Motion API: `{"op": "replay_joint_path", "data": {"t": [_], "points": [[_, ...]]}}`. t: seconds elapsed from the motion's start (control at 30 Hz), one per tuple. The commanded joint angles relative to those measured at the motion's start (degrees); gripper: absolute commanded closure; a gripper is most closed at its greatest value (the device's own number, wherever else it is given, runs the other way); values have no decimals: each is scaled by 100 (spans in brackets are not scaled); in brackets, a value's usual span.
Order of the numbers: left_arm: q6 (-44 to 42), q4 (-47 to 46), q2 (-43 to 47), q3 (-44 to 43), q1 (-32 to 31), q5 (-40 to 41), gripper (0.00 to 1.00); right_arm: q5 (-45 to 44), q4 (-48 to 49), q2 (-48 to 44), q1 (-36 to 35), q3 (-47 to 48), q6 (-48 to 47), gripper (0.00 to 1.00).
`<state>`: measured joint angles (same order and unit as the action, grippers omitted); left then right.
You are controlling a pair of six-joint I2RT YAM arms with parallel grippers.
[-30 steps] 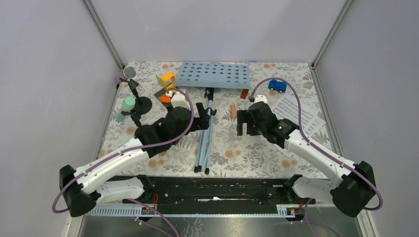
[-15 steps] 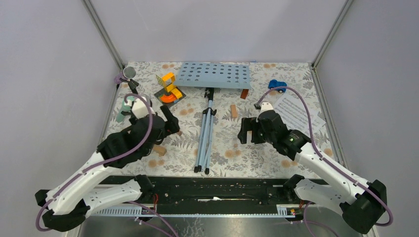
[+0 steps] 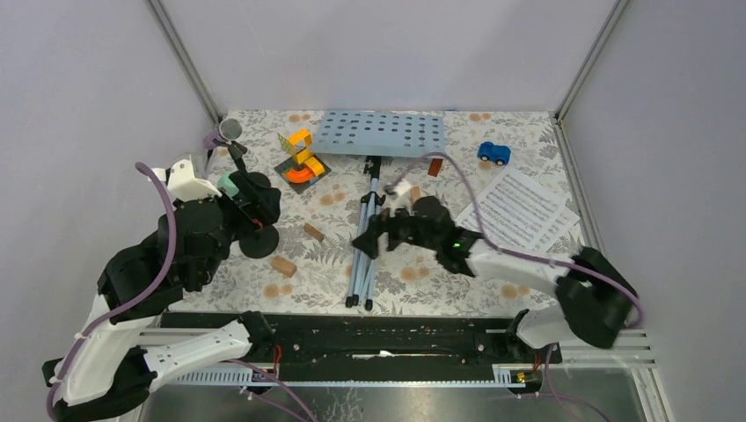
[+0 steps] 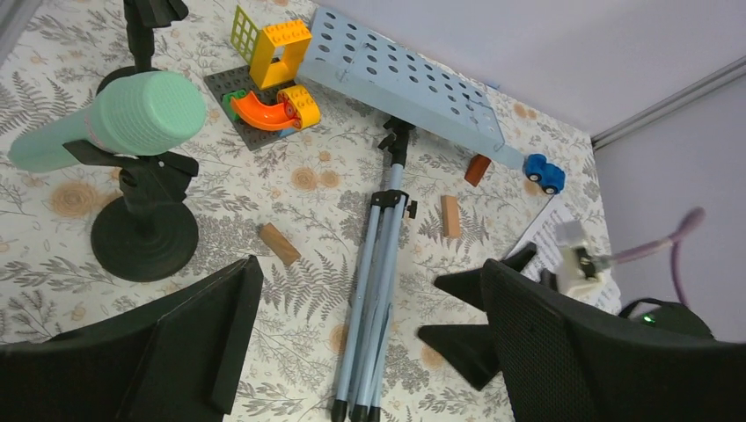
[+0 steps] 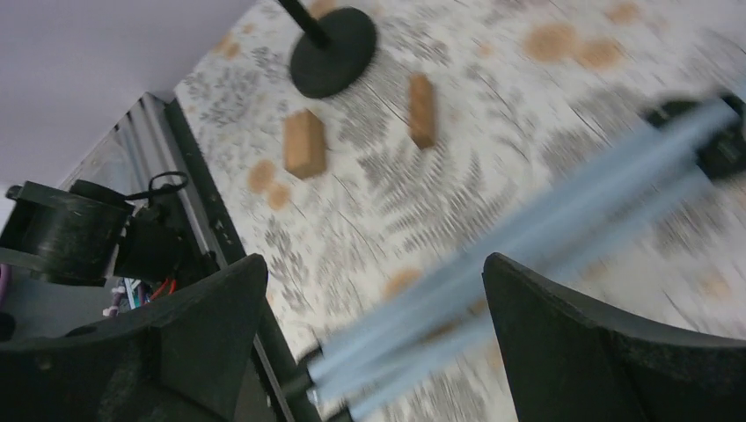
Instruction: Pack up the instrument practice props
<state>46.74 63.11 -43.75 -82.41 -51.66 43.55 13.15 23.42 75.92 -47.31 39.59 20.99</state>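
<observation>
The mint-green microphone's holder stands upright, so next my right gripper swings left in the top view and tilts level around the holder's black stem.
The pale blue perforated music rack lies at the back, its folded tripod legs running toward me. My right gripper hangs open just above those legs, which are blurred in its wrist view. My left gripper is open, raised over the left side by the mint-green microphone on its black round-based holder. The purple microphone stands in a second holder at the back left. White sheet-music pages lie at the right. Neither gripper holds anything.
A yellow and orange brick toy sits on a grey plate left of the rack. A small blue toy car is at the back right. Brown wooden blocks lie scattered on the floral mat. Grey walls close three sides.
My left arm has swung from the middle back to the left, by the microphone holders. My right gripper has moved left from near the pages to the tripod legs. Both stayed open.
</observation>
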Motion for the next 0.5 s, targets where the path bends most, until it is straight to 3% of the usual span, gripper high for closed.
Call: {"op": "replay_joint_path", "data": {"t": [0.0,0.27,0.47], "points": [[-357,125,-102,-234,18,135,1,34,1985,1398,-658,1239,-769,0],[-495,122,59,-234,17,-131,1,396,5740,4527,-1130,2803,-655,0],[-471,201,322,-189,23,-154,1,159,5510,5976,-1431,4500,-833,0]]}}
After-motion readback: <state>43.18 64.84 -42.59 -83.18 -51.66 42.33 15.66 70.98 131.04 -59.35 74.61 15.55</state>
